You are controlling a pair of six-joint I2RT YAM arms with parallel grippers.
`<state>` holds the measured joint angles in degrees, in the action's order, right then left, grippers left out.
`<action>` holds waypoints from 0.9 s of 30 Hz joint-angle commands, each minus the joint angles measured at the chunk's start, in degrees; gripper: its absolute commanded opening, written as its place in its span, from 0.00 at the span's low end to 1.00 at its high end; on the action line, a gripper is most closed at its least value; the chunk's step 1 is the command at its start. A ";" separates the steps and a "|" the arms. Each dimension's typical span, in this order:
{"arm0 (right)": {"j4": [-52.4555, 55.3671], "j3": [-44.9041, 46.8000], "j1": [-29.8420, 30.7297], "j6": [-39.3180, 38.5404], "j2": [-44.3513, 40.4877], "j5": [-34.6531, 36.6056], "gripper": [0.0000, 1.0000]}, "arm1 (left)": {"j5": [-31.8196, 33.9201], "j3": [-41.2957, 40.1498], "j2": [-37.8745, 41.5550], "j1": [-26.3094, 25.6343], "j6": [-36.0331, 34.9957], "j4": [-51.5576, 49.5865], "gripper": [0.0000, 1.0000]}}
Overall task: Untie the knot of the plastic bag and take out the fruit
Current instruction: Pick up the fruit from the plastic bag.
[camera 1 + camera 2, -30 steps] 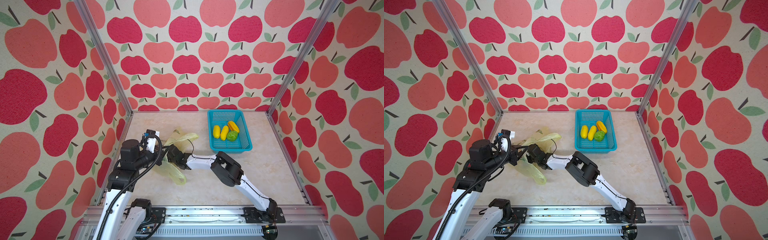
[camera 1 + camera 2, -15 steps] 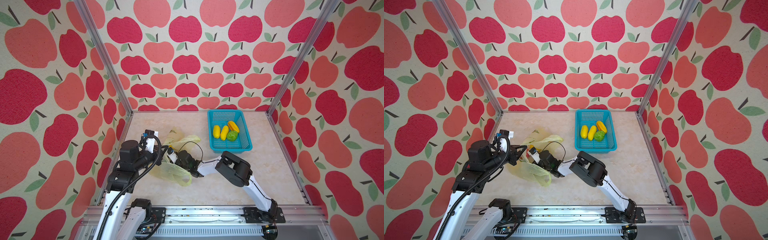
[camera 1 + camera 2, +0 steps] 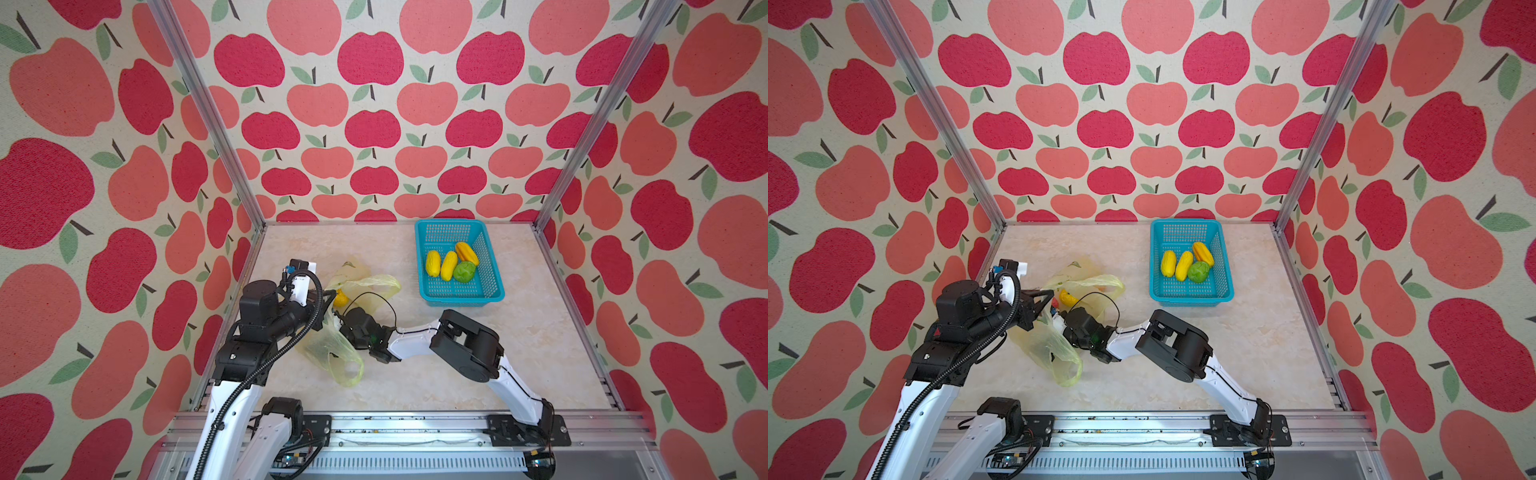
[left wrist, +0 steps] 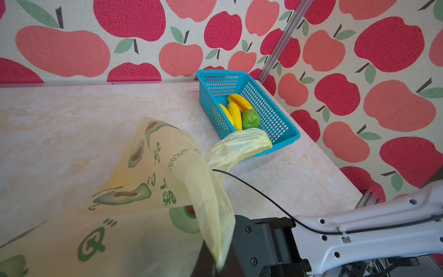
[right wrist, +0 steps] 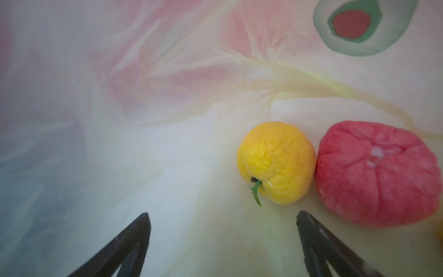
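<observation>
The robot's right gripper, still open and empty, will next push outward, deeper into the bag, and close on an orange-yellow fruit (image 5: 276, 162), while the pink-red one will stay in the bag for now.
The plastic bag (image 3: 332, 353), thin yellow-green film with avocado prints, lies at the table's left with its handles (image 3: 374, 282) loose; the knot is out of view. My left gripper (image 4: 217, 263) is shut on an edge of the bag's film and holds it up beside the bag mouth (image 3: 1046, 297). My right gripper (image 5: 223, 214) is open inside the bag (image 3: 1059, 320), nothing between its fingers. Just beyond its fingertips lie a yellow fruit (image 5: 275, 163) and a pink-red fruit (image 5: 376, 172), touching each other. A yellow fruit (image 3: 340, 298) shows through the film in both top views.
A teal mesh basket (image 3: 461, 297) stands at the back right, near the wall corner, holding several fruits: yellow, orange and green (image 3: 463, 272). A loose bag handle (image 4: 239, 144) lies just to the left of the basket. My right arm's elbow (image 3: 465, 349) reaches across mid-table.
My right gripper has drawn back a little toward the bag's mouth, and the bag's lower lobe has shifted toward the table's front. The left gripper has stayed shut and still.
</observation>
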<state>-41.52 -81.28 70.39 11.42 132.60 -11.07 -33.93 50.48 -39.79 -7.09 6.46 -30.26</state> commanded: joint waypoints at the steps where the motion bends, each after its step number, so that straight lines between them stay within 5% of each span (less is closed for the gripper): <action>1: 1.70 -2.73 -0.10 -1.69 0.43 0.29 0.99 | -2.10 -0.34 -0.20 0.38 -0.22 0.62 0.00; 5: 3.47 -6.59 -0.16 -2.45 2.52 5.18 0.99 | -4.69 -0.55 0.20 0.37 0.22 1.66 0.00; 9: 16.77 -19.10 -0.93 -1.38 8.54 13.60 0.99 | -5.90 -0.82 0.87 0.19 0.31 2.43 0.00; 14: 27.60 -30.25 -3.98 1.39 15.30 14.50 0.99 | -8.32 -0.86 1.16 -0.13 0.75 3.35 0.00; 27: 24.66 -23.81 -1.84 -1.71 13.93 17.26 0.95 | -3.95 -0.73 2.00 -0.23 -0.17 1.85 0.00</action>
<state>-24.69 -108.01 68.51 9.17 144.97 4.75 -38.44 49.54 -38.61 -7.16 6.48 -29.32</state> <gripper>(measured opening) 0.968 0.046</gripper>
